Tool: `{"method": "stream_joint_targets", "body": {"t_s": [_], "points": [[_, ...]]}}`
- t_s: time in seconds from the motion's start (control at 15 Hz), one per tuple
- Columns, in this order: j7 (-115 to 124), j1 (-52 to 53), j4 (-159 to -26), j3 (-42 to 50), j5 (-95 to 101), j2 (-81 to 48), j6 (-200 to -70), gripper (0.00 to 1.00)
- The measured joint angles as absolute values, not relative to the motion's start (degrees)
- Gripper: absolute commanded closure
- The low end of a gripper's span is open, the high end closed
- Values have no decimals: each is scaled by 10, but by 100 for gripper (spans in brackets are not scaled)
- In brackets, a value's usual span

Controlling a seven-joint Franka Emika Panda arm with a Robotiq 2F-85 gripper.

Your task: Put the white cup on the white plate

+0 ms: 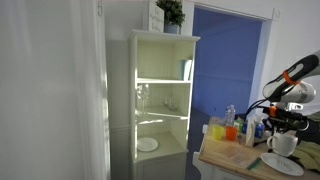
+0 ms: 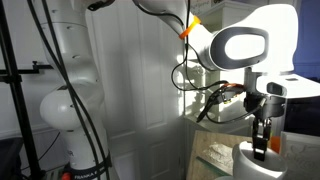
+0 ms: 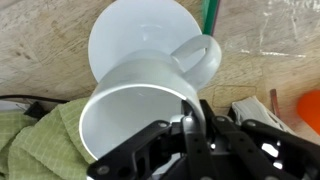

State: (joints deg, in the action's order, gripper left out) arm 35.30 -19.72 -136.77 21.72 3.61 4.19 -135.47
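Observation:
My gripper holds the white cup (image 1: 283, 143) by the cup's rim, still above the white plate. Next, it will lower the cup onto the middle of the plate and let go of the cup's rim.
The white cup (image 3: 140, 95) fills the wrist view, with its handle (image 3: 205, 60) pointing right. My gripper (image 3: 190, 125) is shut on the cup's rim, one finger inside and one outside. The white plate (image 3: 125, 30) lies on the wooden table, partly covered by the cup. In an exterior view the cup (image 1: 283, 143) hangs in the gripper (image 1: 283, 128) just above the plate (image 1: 282, 165). In an exterior view the gripper (image 2: 262, 140) reaches down into the cup (image 2: 262, 162) at the lower right. I cannot tell whether the cup touches the plate.
A green cloth (image 3: 40, 140) lies beside the plate. An orange container (image 3: 310, 110) is at the right edge. Coloured cups and a clear bottle (image 1: 232, 125) stand at the back of the table (image 1: 225, 155). A white shelf cabinet (image 1: 160, 100) stands nearby, with another plate (image 1: 147, 144) on a shelf.

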Motion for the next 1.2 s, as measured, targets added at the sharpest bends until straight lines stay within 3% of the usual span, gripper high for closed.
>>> {"method": "stream_joint_targets", "body": {"t_s": [1.2], "points": [[484, -229, -1494, 141, 168, 98, -1489, 97]]}}
